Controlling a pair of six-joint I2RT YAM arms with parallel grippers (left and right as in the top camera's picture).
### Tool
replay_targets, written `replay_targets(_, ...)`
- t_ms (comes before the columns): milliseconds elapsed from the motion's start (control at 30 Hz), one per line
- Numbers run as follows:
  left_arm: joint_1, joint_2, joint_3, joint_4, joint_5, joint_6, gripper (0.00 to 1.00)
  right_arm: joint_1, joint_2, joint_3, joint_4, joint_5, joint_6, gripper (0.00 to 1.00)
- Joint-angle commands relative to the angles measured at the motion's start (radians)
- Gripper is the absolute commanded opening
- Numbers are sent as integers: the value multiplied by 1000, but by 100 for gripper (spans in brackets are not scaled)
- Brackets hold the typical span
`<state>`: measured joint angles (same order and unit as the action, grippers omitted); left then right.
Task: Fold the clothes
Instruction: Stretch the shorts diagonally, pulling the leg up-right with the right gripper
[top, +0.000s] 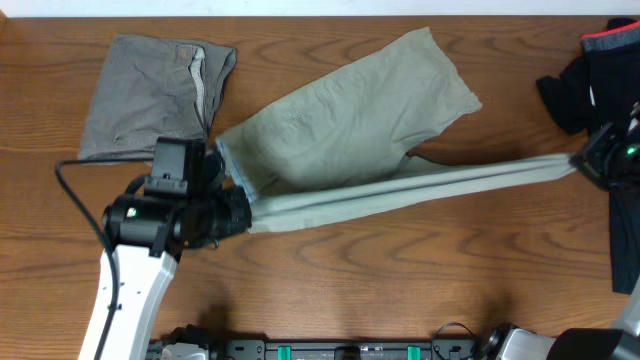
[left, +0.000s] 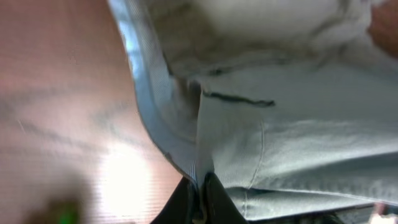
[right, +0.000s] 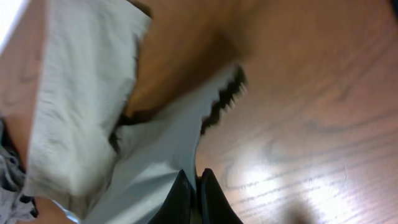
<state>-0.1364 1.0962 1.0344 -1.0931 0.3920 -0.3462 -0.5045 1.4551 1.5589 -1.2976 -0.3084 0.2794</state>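
My left gripper should next carry the waistband end outward to the far waistband corner (top: 229, 141), lower it and let go. The other half of the shorts (top: 350, 130) lies on the table outward of it, and my right gripper holds the leg end of the stretched half.
Pale khaki-green shorts (top: 350, 130) lie across the middle of the wooden table. One leg points to the back right; the other is pulled taut to the right. My left gripper (top: 240, 205) is shut on the waistband end, where the light-blue lining (left: 155, 118) shows just above the pinching jaws (left: 201, 186). At the far right my right gripper (top: 583, 160) is shut on the end of the stretched leg, and the cloth (right: 155, 155) runs between its black fingertips (right: 194, 180). The grey shorts (top: 150, 95) lie flat at the back left, free of both grippers.
A heap of dark garments with a red band (top: 590, 75) sits at the far right edge beside the right arm. A black cable (top: 75, 195) loops left of the left arm. Arm bases and hardware (top: 350, 348) line the front edge.
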Motion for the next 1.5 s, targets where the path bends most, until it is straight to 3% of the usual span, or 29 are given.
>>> replay_targets(0,12,-52,17,-81,-60,-18,6,-34,-11,92,23,106,-27,1)
replay_targets(433,-56,-149,0,-218,-61,-45,6,58,102,103,217,8,60,1)
replay_targets(733,-213,-137,-3,-274,-74,-148,6,63,129,104,328,-23,87,1)
replay_targets(833,-242,-137,-3,-271,-157,-183,6,82,138,103,383,-40,102,1)
replay_targets(967,-226,-137,-3,-232,-380,-289,6,145,177,103,472,-55,114,1)
replay_targets(1200,-216,-63,-3,-64,-510,-276,6,276,331,103,668,-67,185,1)
replay_targets(1467,-216,166,-3,60,-651,-184,6,356,515,103,909,-93,219,1)
